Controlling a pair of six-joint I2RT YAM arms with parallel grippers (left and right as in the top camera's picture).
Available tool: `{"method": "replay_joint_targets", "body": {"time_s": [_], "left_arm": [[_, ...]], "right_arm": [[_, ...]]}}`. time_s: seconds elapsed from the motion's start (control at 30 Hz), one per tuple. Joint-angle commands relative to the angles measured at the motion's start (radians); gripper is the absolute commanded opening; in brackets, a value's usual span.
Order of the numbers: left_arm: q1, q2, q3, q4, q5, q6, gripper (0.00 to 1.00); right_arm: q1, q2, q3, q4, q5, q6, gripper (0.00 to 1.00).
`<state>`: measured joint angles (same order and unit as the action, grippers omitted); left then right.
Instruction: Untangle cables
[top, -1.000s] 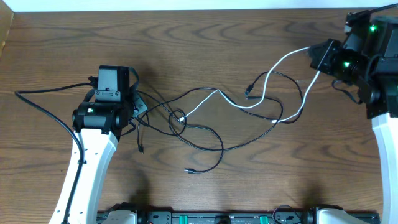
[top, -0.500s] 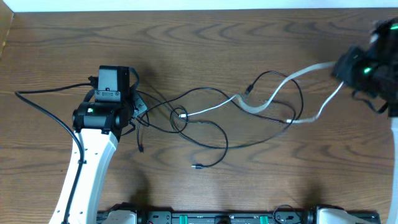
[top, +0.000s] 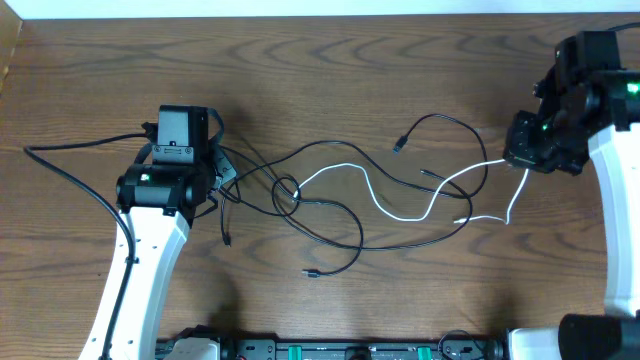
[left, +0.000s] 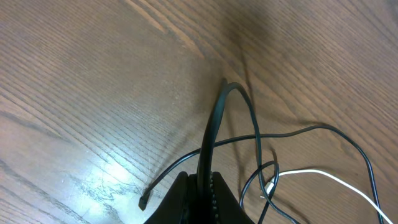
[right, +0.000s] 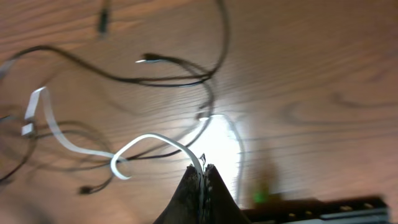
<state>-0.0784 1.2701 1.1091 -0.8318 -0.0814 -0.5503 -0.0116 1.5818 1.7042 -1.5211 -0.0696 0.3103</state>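
Observation:
My right gripper will next pull the white cable (top: 385, 205) outward over the bare wood near the table's back edge (top: 530, 62) and let it go, since it lies across the black loop.
A white cable (top: 385, 205) snakes across the table's middle, from a loop of black cables (top: 330, 215) near the left arm to my right gripper (top: 512, 160). The right gripper is shut on the white cable; the right wrist view shows the cable (right: 155, 138) curving out from between the closed fingers (right: 202, 171). My left gripper (top: 222, 172) is shut on a black cable (left: 214, 124), which rises from between its fingers (left: 202, 183) in the left wrist view. Thin black cables tangle between the arms, with small plugs at their ends (top: 400, 146).
A thicker black arm wire (top: 70, 165) loops off left of the left arm. A loose black plug (top: 310, 272) lies near the table's front. The table's back edge runs along the top of the overhead view.
My right gripper has moved down and toward the table's front with the white cable, which now lies slacker in wider curves. The left arm has not moved.

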Motion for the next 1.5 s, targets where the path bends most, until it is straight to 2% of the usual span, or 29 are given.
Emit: {"method": "replay_joint_targets", "body": {"time_s": [0.0,0.03,0.23,0.43,0.57,0.7,0.83,0.93,1.27,1.47], "left_arm": [[0.005,0.004,0.008,-0.001,-0.017,-0.005,0.07],[0.005,0.004,0.008,-0.001,-0.016,-0.005,0.07],[0.005,0.004,0.008,-0.002,-0.016,-0.005,0.07],[0.005,0.004,0.008,-0.002,-0.016,-0.005,0.08],[0.005,0.004,0.008,-0.002,-0.016,-0.005,0.08],[0.005,0.004,0.008,-0.002,-0.017,-0.005,0.07],[0.005,0.004,0.008,-0.002,-0.017,-0.005,0.08],[0.005,0.004,0.008,-0.005,-0.016,-0.005,0.07],[0.005,0.004,0.008,-0.01,-0.016,-0.005,0.08],[0.005,0.004,0.008,-0.013,-0.006,-0.005,0.07]], "right_arm": [[0.008,0.052,-0.013,0.002,0.241,0.083,0.01],[0.005,0.073,-0.013,-0.002,0.347,0.15,0.01],[-0.041,0.109,-0.009,-0.016,0.64,0.318,0.01],[-0.175,0.109,0.169,-0.013,0.692,0.291,0.01],[-0.247,0.109,0.365,0.032,0.577,0.135,0.01],[-0.301,0.109,0.512,0.122,0.311,-0.029,0.01],[-0.312,0.109,0.553,0.163,-0.021,-0.149,0.01],[-0.304,0.112,0.537,0.151,-0.17,-0.159,0.01],[-0.227,0.121,0.334,0.15,-0.145,-0.163,0.01],[-0.193,0.121,0.189,0.235,-0.14,-0.163,0.01]]}}
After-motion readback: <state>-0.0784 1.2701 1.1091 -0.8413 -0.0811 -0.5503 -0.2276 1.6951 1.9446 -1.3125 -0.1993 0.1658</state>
